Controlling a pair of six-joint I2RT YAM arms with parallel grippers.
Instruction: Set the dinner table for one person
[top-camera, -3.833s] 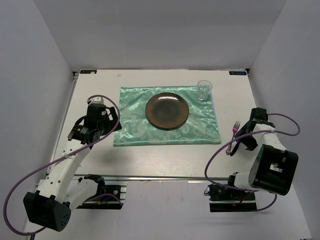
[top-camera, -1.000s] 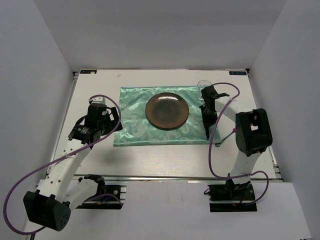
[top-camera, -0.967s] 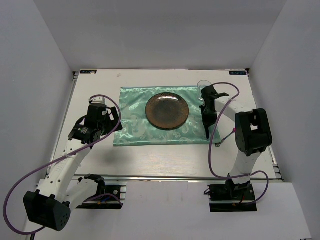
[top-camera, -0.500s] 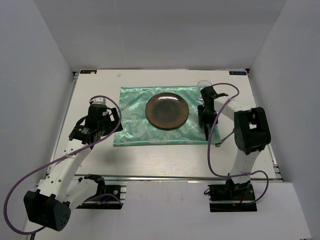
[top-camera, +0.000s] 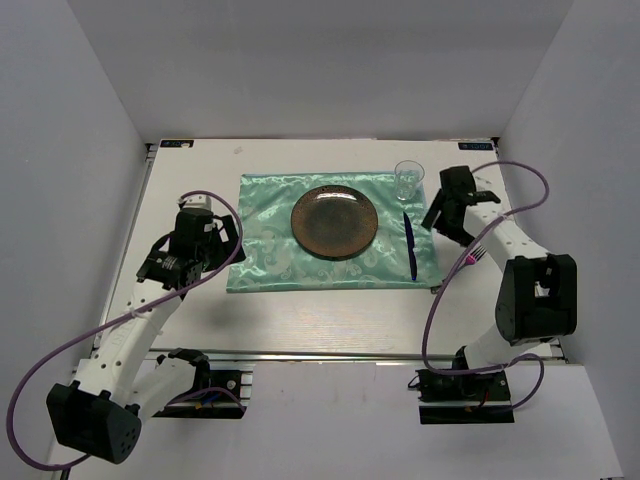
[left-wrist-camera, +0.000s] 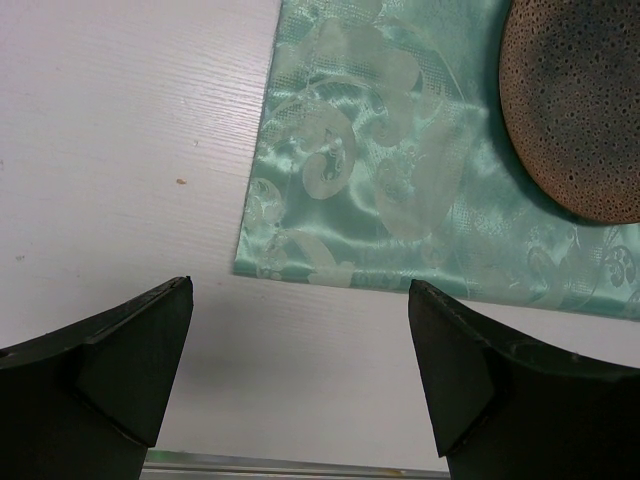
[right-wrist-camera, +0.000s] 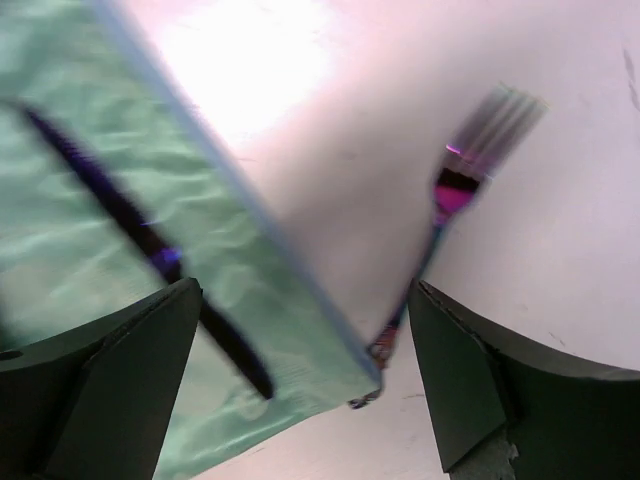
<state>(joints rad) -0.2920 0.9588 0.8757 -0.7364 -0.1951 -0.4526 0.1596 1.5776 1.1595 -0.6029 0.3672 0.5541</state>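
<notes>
My right gripper next moves back and down, turning its open fingers astride the middle of the fork's handle (top-camera: 456, 270) (right-wrist-camera: 421, 267), since the fork lies slanted to them.
On the white dinner table (top-camera: 320, 315) lies a mint-green mat (top-camera: 268, 245) with a brown plate (top-camera: 334, 221) on it. A clear glass (top-camera: 408, 180) stands at the mat's far right corner. A dark blue knife (top-camera: 409, 245) lies on the mat right of the plate. A pink-handled fork (top-camera: 470, 262) lies on the table right of the mat. My right gripper (top-camera: 441, 217) is open and empty, above the mat's right edge between knife (right-wrist-camera: 150, 245) and fork (right-wrist-camera: 452, 190). My left gripper (top-camera: 160, 268) is open and empty over bare table, left of the mat (left-wrist-camera: 390, 190).
A metal rail (top-camera: 320, 352) runs along the table's near edge. White walls close in the back and both sides. The left wrist view shows the plate's edge (left-wrist-camera: 580, 110) and the mat's near left corner. The right wrist view is blurred.
My right gripper has drawn back to the right from over the mat and now stands open. The knife lies free on the mat beside the plate. The left arm has not moved.
</notes>
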